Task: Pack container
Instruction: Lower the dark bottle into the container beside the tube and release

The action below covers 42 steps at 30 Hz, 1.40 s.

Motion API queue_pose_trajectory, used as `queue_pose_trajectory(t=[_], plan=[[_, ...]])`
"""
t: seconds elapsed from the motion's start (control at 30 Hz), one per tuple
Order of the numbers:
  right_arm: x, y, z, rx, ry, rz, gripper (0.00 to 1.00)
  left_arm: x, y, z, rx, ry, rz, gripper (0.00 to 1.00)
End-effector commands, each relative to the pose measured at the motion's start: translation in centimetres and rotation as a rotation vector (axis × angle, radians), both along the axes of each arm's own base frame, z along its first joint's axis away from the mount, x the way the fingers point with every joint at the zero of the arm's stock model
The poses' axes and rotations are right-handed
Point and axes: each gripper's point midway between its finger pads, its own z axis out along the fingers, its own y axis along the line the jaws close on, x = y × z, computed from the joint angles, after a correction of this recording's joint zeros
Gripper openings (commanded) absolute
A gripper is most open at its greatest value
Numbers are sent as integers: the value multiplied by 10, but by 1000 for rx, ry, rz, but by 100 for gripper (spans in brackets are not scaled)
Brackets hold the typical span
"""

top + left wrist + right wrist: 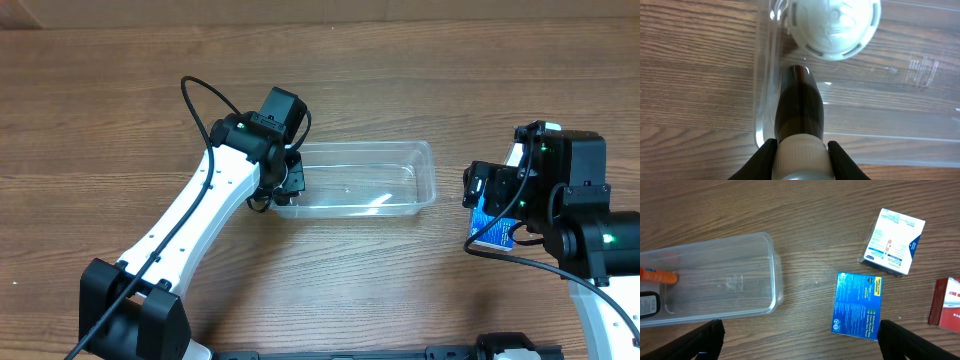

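Note:
The spot beside the white round lid point(832, 22) is free, so my left gripper will next lower the brown bottle point(800, 107) into the container's near corner.
The clear plastic container point(380, 185) lies in the middle of the table. My left gripper point(800, 157) is shut on the white cap of a dark brown bottle point(800, 107), held over the container's left end point(890, 100); in the overhead view it point(285, 178) is at that end. A white round lid point(832, 22) sits inside just beyond the bottle. My right gripper point(802, 345) is open and empty, above the table between the container point(730, 280) and a blue box point(857, 306). In the overhead view it point(490, 190) hovers over the blue box point(493, 233).
A white box point(894, 241) lies beyond the blue box and a red box point(946, 302) at the right edge. An orange item point(657, 275) and a dark object point(647, 305) show at the container's far left end.

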Motion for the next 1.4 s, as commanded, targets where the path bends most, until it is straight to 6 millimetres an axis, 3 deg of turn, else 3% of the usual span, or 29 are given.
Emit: queue_pose_trajectory(t=[0.0, 0.2, 0.4, 0.5, 0.73, 0.9, 0.97, 1.1, 1.23, 1.37], plan=[[3, -2, 11, -2, -35, -10, 100, 0, 4, -6, 26, -9, 27, 4], [3, -2, 11, -2, -35, -10, 100, 3, 1, -16, 27, -2, 23, 4], [3, 0, 11, 6, -34, -4, 100, 2, 1, -41, 60, 67, 20, 4], [3, 0, 12, 6, -35, -3, 100, 1, 1, -49, 69, 87, 19, 15], [3, 0, 12, 6, -35, -3, 100, 4, 0, -46, 67, 74, -11, 47], [3, 0, 12, 6, -35, -3, 100, 22, -8, -15, 48, 15, -59, 56], [3, 0, 12, 6, -35, -3, 100, 29, -12, 3, 39, -12, -72, 66], [3, 0, 12, 6, -35, -3, 100, 38, -15, 36, 29, -60, -75, 69], [3, 0, 12, 6, -35, -4, 100, 40, -2, 64, 83, -88, -59, 73], [3, 0, 11, 6, -34, -4, 100, 33, 23, 103, 106, -130, -9, 100]])
